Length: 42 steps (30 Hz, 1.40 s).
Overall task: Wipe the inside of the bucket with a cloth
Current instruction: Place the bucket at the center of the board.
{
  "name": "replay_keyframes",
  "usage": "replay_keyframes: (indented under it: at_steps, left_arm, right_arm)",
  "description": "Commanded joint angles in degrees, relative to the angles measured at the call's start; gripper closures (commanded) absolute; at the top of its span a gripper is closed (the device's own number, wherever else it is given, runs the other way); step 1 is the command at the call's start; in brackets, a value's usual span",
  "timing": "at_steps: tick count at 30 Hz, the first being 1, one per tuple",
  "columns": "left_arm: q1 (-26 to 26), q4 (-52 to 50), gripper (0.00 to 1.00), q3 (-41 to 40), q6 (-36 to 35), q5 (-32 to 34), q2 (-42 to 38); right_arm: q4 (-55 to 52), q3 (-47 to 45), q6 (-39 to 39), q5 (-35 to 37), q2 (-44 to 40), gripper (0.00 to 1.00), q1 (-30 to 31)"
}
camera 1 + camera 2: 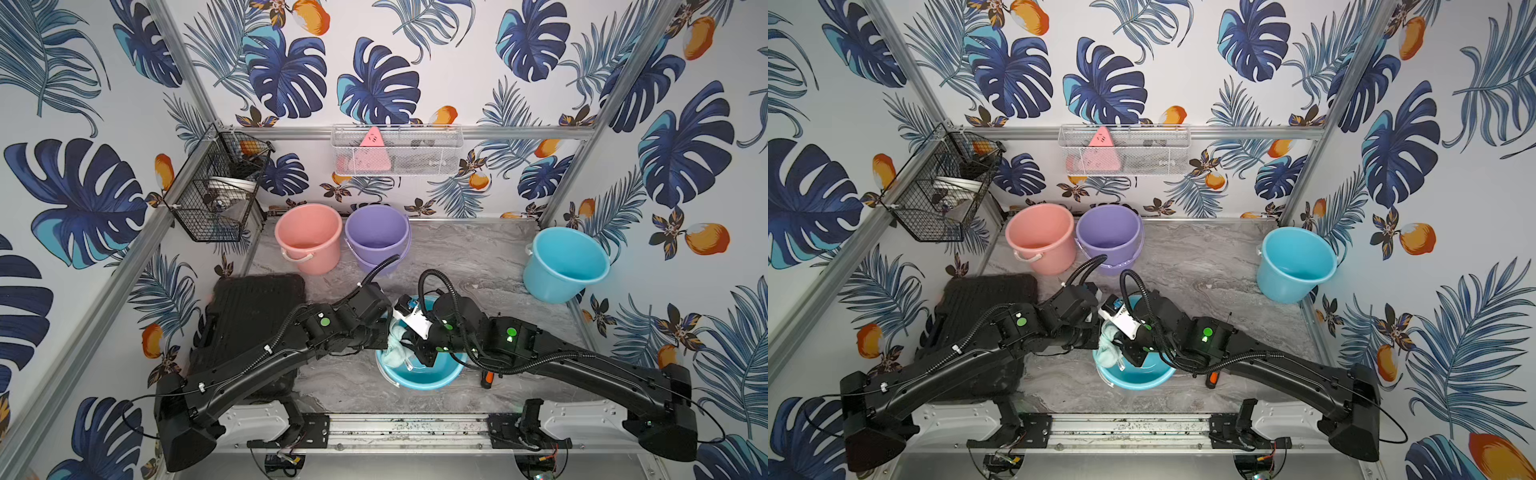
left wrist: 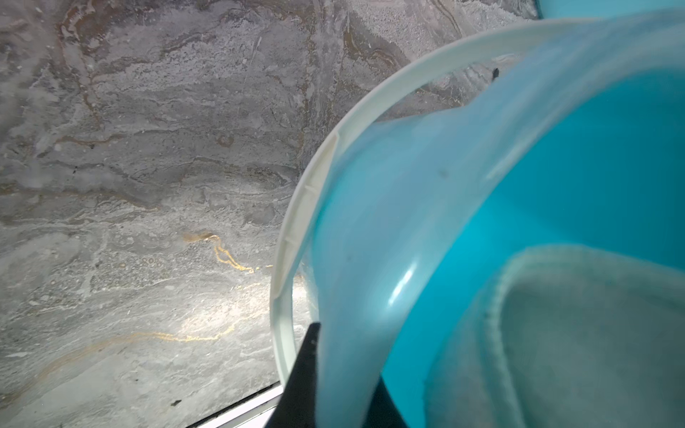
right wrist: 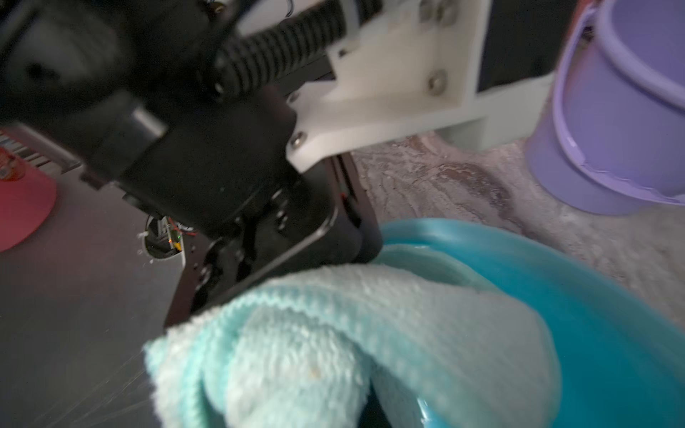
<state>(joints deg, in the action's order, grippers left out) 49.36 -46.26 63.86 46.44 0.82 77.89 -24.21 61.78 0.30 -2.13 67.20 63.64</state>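
Note:
The left gripper carries the blue bucket (image 1: 419, 374) by its rim outward to the bare tabletop (image 1: 449, 254) beside the purple bucket next and releases it, since that spot stands empty.
The blue bucket (image 1: 419, 374) stands at the front middle of the table in both top views (image 1: 1142, 378). My left gripper (image 1: 384, 337) is shut on its rim; in the left wrist view the black fingers (image 2: 305, 363) pinch the bucket's wall (image 2: 407, 192) from both sides. The pale mint cloth (image 1: 397, 345) lies bunched over the rim and inside the bucket (image 3: 574, 289). My right gripper (image 1: 417, 353) reaches into the bucket, shut on the cloth (image 3: 333, 333), which hides most of its fingers. The cloth (image 2: 578, 333) rests against the inner wall.
A pink bucket (image 1: 309, 237) and a purple bucket (image 1: 377, 235) stand at the back, and another blue bucket (image 1: 565, 264) at the right wall. A black case (image 1: 253, 316) lies under the left arm. An orange-and-black tool (image 1: 487, 378) lies beside the bucket.

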Motion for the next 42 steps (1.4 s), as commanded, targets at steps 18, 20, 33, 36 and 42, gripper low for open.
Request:
replay_keyframes:
  at_steps: [18, 20, 33, 36, 42]
  left_arm:
    - [-2.39, 2.6, 1.0, 35.88, -7.51, -1.07, 30.71]
    - [-3.91, 1.53, 1.0, 40.81, -8.31, -1.31, 34.47]
    - [-13.25, -2.09, 1.0, 69.44, -6.78, -2.71, 57.24]
    - [-14.36, -1.07, 1.0, 72.89, -5.4, -2.12, 60.82]
    - [-15.94, 2.58, 1.0, 73.53, -2.61, -0.82, 64.14]
  right_arm:
    - [-24.08, 17.28, 12.11, 73.43, -12.15, 1.0, -0.3]
    - [-25.25, 17.97, 12.61, 74.61, -13.68, 1.0, -0.36]
    - [-27.75, 16.88, 13.61, 70.77, -15.35, 1.0, -0.34]
    - [-27.82, 17.06, 13.82, 69.59, -14.57, 1.0, -0.3]
    - [-28.64, 17.53, 14.29, 68.3, -13.8, 1.0, -0.27]
